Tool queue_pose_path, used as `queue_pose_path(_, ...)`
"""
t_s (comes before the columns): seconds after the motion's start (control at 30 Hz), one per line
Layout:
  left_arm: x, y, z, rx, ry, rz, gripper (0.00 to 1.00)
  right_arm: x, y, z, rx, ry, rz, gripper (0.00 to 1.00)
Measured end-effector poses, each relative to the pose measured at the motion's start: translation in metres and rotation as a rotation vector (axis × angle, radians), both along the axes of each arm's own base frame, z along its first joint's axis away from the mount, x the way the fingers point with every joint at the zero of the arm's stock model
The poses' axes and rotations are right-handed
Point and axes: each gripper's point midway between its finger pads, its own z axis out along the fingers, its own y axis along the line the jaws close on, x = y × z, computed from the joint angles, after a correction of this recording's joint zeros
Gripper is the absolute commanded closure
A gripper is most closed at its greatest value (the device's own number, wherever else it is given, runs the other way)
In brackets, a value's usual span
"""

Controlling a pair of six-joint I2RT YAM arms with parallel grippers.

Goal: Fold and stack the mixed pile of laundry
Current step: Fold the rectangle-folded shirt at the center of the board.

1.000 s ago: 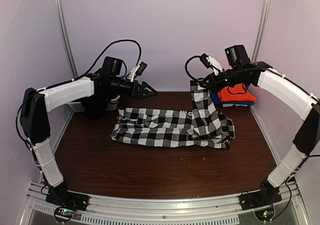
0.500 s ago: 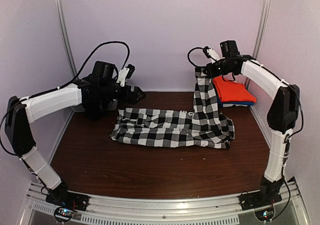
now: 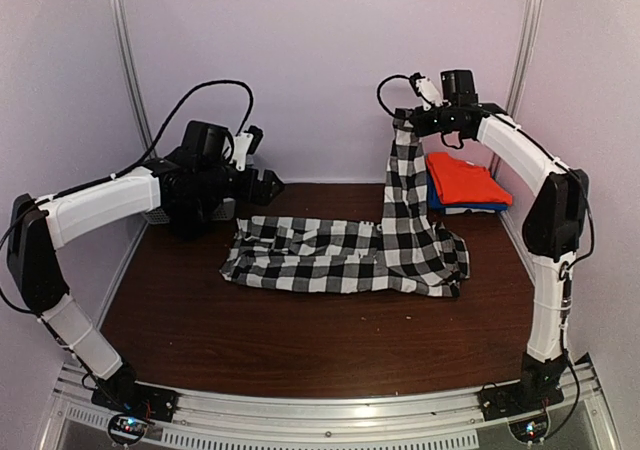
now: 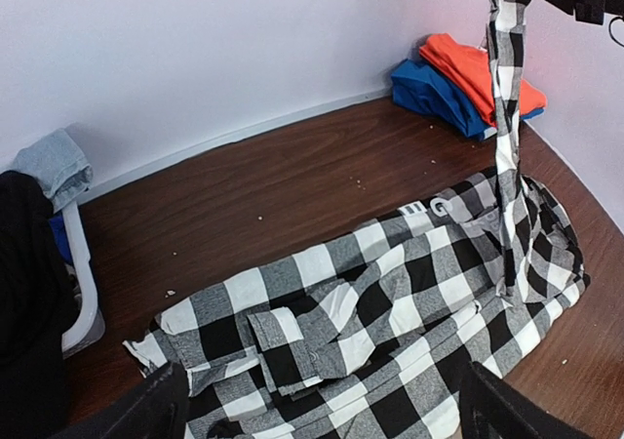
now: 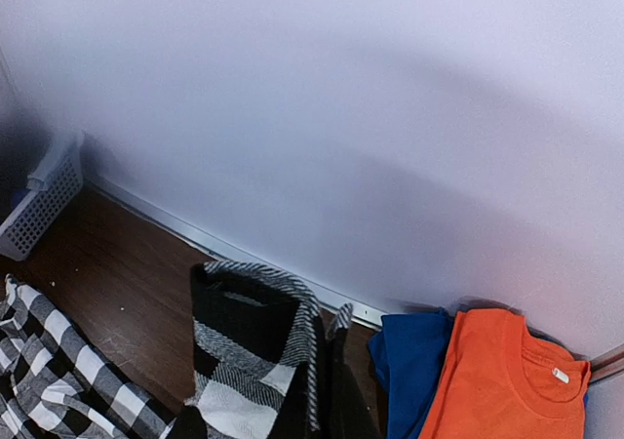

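The checked shirt's still-raised end will be carried by my right gripper down and to the left in the top view, onto the shirt's middle (image 3: 310, 237) (image 5: 73, 388), and my right gripper will release it there.
The black-and-white checked shirt (image 3: 330, 255) lies spread across the middle of the table and also shows in the left wrist view (image 4: 390, 312). My right gripper (image 3: 408, 120) is shut on one end of it and holds that end high near the back wall, so a strip of cloth (image 4: 507, 117) hangs taut down to the table. The checked cloth (image 5: 258, 351) is pinched between the right fingers. My left gripper (image 3: 265, 185) is open and empty, hovering above the shirt's left end (image 4: 322, 405). A folded orange-red garment (image 3: 462, 180) lies at the back right. A black garment (image 4: 24, 273) is at the far left.
A folded blue garment (image 4: 429, 83) lies under the orange-red one. A white slatted basket (image 5: 39, 200) stands at the back left by the wall, with light blue denim (image 4: 54, 161) on it. The back wall is close behind the right gripper.
My right gripper has risen and moved back towards the wall with the shirt's end, stretching the cloth taller. My left arm has drawn back to the left.
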Motion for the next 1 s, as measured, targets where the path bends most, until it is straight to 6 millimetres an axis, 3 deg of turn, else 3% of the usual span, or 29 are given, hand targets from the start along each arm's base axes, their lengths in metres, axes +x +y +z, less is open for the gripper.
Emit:
queue_pose_path(0.1,0.002,0.002,-0.001,0.009,-0.001,0.014,0.02,-0.002,0.009,0.002,0.007,-0.01,0.019,1.0)
queue_pose_path(0.17,0.002,0.005,-0.004,0.022,0.006,0.026,0.02,-0.006,0.022,-0.007,0.0,0.006,0.041,1.0)
queue_pose_path(0.43,0.004,0.022,-0.015,0.07,0.036,0.092,0.02,-0.045,0.08,-0.07,-0.114,0.158,0.077,1.0)
queue_pose_path(0.67,0.0,0.044,-0.033,0.103,0.079,0.155,0.02,-0.079,0.108,-0.111,-0.142,0.281,0.026,1.0)
queue_pose_path(1.0,-0.001,0.086,-0.039,0.097,0.132,0.271,0.02,-0.125,0.162,-0.128,-0.038,0.398,0.006,1.0)
